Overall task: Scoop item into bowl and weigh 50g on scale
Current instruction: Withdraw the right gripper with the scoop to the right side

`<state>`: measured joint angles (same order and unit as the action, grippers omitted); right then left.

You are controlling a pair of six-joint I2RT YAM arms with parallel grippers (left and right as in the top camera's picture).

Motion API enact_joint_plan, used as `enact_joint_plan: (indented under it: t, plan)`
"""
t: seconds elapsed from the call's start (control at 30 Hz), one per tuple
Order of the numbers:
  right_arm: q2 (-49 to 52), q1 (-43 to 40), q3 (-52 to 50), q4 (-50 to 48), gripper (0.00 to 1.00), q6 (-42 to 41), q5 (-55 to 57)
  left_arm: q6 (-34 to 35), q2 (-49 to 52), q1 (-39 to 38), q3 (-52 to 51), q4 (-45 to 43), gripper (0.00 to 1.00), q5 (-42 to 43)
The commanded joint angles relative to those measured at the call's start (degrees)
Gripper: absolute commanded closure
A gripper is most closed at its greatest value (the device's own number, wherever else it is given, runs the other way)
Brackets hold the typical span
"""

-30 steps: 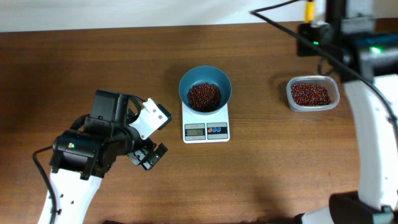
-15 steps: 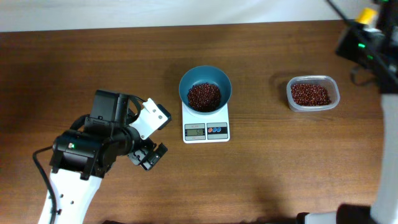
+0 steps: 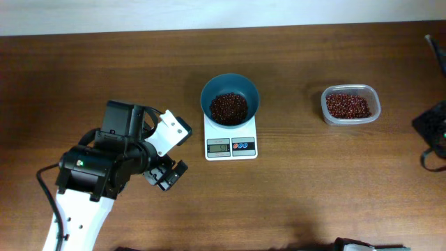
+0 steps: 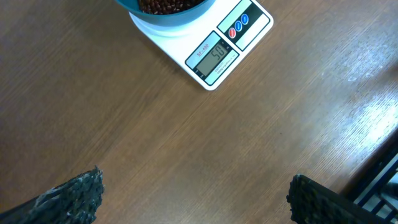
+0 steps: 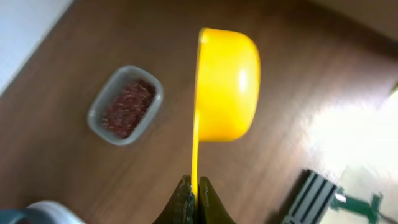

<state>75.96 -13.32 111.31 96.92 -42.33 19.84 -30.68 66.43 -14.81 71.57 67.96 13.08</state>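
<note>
My right gripper should next swing down and to the left in the overhead view, to the bare tabletop between scale and tub (image 5: 127,171), and release the scoop (image 5: 227,84) there.
The teal-blue bowl (image 3: 230,97) stands on the white scale (image 3: 231,145) at mid-table and holds a heap of red-brown beans (image 3: 228,107). In the left wrist view the scale (image 4: 214,53) display reads about 50. My left gripper (image 3: 166,174) is open and empty, left of the scale; its fingertips (image 4: 193,198) hover over bare table. My right gripper (image 5: 194,196) is shut on the thin handle of a yellow scoop (image 5: 227,84), held high over the right part of the table. Only a dark part of the right arm (image 3: 432,129) shows in the overhead view.
A clear plastic tub (image 3: 350,104) of beans sits at the right of the table; it also shows in the right wrist view (image 5: 124,104). The table's front edge and a dark frame (image 5: 314,196) show below the right gripper.
My right arm has swung away from above the tub, off to the right edge of the overhead view. The left arm, bowl, scale and tub have not moved.
</note>
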Motion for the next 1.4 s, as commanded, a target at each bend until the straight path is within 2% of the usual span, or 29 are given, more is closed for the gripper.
enact_joint_plan:
  t: [0.0, 0.13, 0.33, 0.4, 0.53, 0.67, 0.73, 0.83, 0.93, 1.13, 1.23, 1.37]
  plan:
    - [-4.28, -0.20, -3.76, -0.17, 0.96, -5.29, 2.89, -1.09, 0.24, 0.35, 1.01, 0.09, 0.01, 0.00]
    - [-12.85, -0.20, -7.06, -0.31, 0.96, -6.84, 3.15, -1.09, 0.24, 0.35, 1.01, 0.09, 0.01, 0.02]
    - [-27.87, -0.20, -24.46, -9.07, 0.96, -6.60, -1.01, -1.09, 0.24, 0.35, 1.01, 0.09, 0.01, 0.00]
    - [-30.34, -0.20, -32.85, -16.48, 0.96, -5.27, -3.87, -1.09, 0.24, 0.35, 1.01, 0.09, 0.01, 0.00]
    - [-32.52, -0.20, -49.68, -37.31, 0.96, -4.42, -10.58, -1.09, 0.24, 0.35, 1.01, 0.11, 0.01, 0.02]
    - [-31.26, -0.22, -65.11, -58.14, 0.96, -4.48, -24.04, -1.09, 0.24, 0.35, 1.01, 0.11, 0.01, 0.02]
    - [-29.99, -0.22, -69.77, -63.93, 0.96, -4.48, -30.60, -1.09, 0.24, 0.35, 1.01, 0.09, 0.01, 0.00]
    - [-28.30, -0.22, -72.02, -64.76, 0.96, -3.69, -36.50, -1.09, 0.24, 0.35, 1.01, 0.11, 0.01, 0.02]
    - [-27.41, -0.22, -72.08, -64.63, 0.96, 1.88, -42.51, -1.09, 0.24, 0.35, 1.01, 0.11, 0.01, 0.00]
    - [-22.80, -0.20, -74.42, -65.94, 0.96, 4.44, -49.68, -1.09, 0.24, 0.35, 1.01, 0.11, 0.01, 0.02]
    - [-19.43, -0.20, -76.19, -67.89, 0.96, 9.64, -55.65, -1.09, 0.24, 0.35, 1.01, 0.09, 0.01, 0.02]
    - [-16.11, -0.22, -77.92, -67.87, 0.96, 15.26, -56.87, -1.09, 0.24, 0.35, 1.01, 0.11, 0.01, 0.02]
